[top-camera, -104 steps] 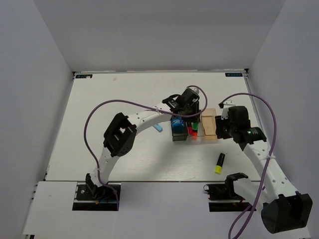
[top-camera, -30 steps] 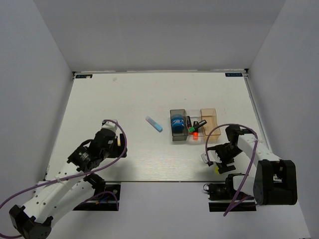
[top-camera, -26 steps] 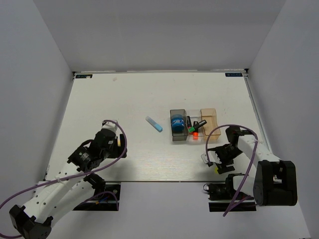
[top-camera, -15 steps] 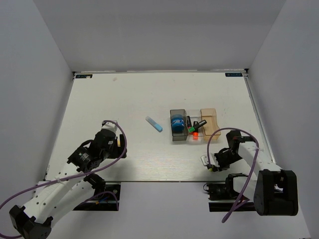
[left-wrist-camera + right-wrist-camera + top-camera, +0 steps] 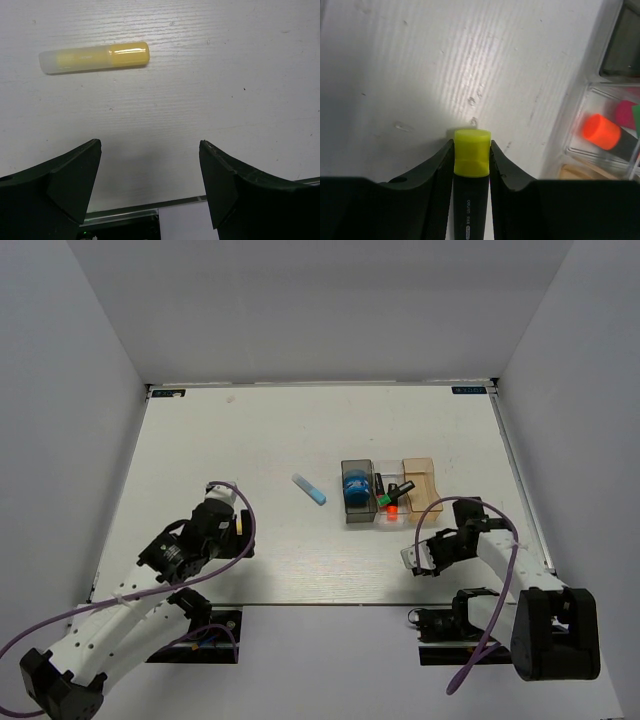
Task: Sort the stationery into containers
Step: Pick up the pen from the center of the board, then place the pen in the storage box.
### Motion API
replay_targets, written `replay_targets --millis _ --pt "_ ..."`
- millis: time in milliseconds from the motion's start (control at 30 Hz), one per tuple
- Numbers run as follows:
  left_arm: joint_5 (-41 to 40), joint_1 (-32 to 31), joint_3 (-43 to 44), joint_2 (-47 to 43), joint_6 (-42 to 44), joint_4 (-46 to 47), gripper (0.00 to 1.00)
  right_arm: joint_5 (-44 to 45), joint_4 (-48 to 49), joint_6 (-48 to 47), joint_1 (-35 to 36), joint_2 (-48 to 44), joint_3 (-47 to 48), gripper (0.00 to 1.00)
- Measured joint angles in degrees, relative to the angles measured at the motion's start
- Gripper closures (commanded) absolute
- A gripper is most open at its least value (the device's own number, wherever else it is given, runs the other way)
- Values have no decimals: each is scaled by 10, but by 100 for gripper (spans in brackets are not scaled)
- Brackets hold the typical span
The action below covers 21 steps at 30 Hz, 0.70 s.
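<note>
This marker-filled bin stands outward of my right gripper, so I should raise it and carry the black marker outward over the clear bin [image 5: 400, 521] [image 5: 609, 124] to release it.
My right gripper [image 5: 472, 145] is shut on a black marker with a yellow cap [image 5: 471, 152], which points left. From above, the right gripper [image 5: 414, 560] is just in front of the row of bins. The smoky dark-grey bin [image 5: 344, 492] holds a blue jar with a lid [image 5: 356, 486]. Inside the clear bin [image 5: 400, 521] lie markers with orange [image 5: 601, 131], pink [image 5: 624, 112] and green caps. The tan bin [image 5: 420, 466] is on the right. A light-blue stick [image 5: 309, 489] lies left of the bins. My left gripper [image 5: 150, 175] is open above a cream-yellow stick [image 5: 95, 56].
The table's near edge and the left arm's base plate [image 5: 125, 215] show right behind the left gripper. A purple cable [image 5: 440, 508] loops over the right arm beside the tan bin. The side walls [image 5: 80, 440] close in the table.
The right gripper has shut on the yellow-capped marker and shifted a little left and toward the bins with it. The left arm has moved from the bins to the near left and opened its gripper.
</note>
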Motion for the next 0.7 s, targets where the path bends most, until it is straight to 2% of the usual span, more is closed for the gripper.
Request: replay_targets --millis 133,233,333,533,700 --pt "0 0 0 8 -1 0 11 18 29 4 7 2 22 100" --pt "0 0 0 16 -2 1 11 12 44 42 11 11 71 100" --pt "0 0 0 28 -2 1 11 0 60 122 16 25 134 100" --pt "3 4 0 46 -3 2 11 -22 114 363 25 35 234 100" --pt "13 12 0 63 -9 7 11 6 161 617 34 64 294 100"
